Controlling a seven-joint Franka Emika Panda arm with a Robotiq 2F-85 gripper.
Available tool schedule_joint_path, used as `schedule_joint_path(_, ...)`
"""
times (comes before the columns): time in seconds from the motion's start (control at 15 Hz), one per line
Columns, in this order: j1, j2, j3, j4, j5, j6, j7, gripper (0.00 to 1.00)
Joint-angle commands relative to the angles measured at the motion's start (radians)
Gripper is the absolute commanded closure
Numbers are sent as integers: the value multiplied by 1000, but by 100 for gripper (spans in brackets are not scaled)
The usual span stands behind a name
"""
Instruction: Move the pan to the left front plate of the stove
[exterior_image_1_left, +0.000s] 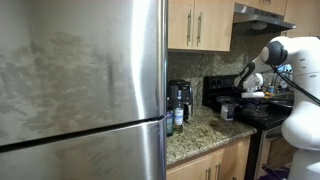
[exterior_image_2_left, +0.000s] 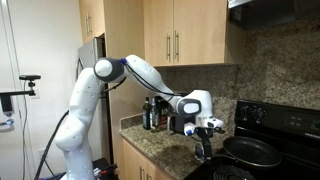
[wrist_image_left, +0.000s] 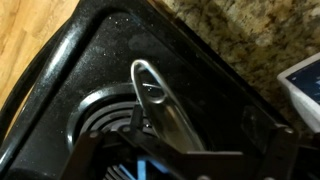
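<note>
My gripper stays low over the stove next and closes its fingers on the metal handle (exterior_image_2_left: 211, 156), because the handle already lies between them.
The black pan (exterior_image_2_left: 250, 152) sits on the stove (exterior_image_2_left: 278, 120), its handle pointing towards the stove's front edge. In the wrist view the shiny metal handle (wrist_image_left: 160, 100) with a loop end lies over the black cooktop (wrist_image_left: 110, 45), next to a coil burner (wrist_image_left: 100, 115). My gripper (exterior_image_2_left: 204, 150) is lowered over the handle. In the wrist view the gripper (wrist_image_left: 195, 125) is open, the handle between the fingers and closer to one of them. In an exterior view the gripper (exterior_image_1_left: 243, 88) hangs over the stove (exterior_image_1_left: 215, 90); the pan itself is hard to make out there.
A granite counter (exterior_image_2_left: 150, 145) adjoins the stove, with bottles (exterior_image_2_left: 150, 113) and a black coffee maker (exterior_image_1_left: 179, 100) on it. A small box (exterior_image_1_left: 227, 111) stands near the stove edge. A steel fridge (exterior_image_1_left: 80, 80) fills the foreground. Wood floor (wrist_image_left: 30, 40) lies beside the stove.
</note>
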Motion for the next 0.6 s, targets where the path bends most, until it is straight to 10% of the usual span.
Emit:
schedule_joint_path(0.0, -10, 11, 6, 8, 44, -6, -18, 25)
schedule_joint_path(0.53, -22, -53, -11, -23, 66, 3, -28, 84)
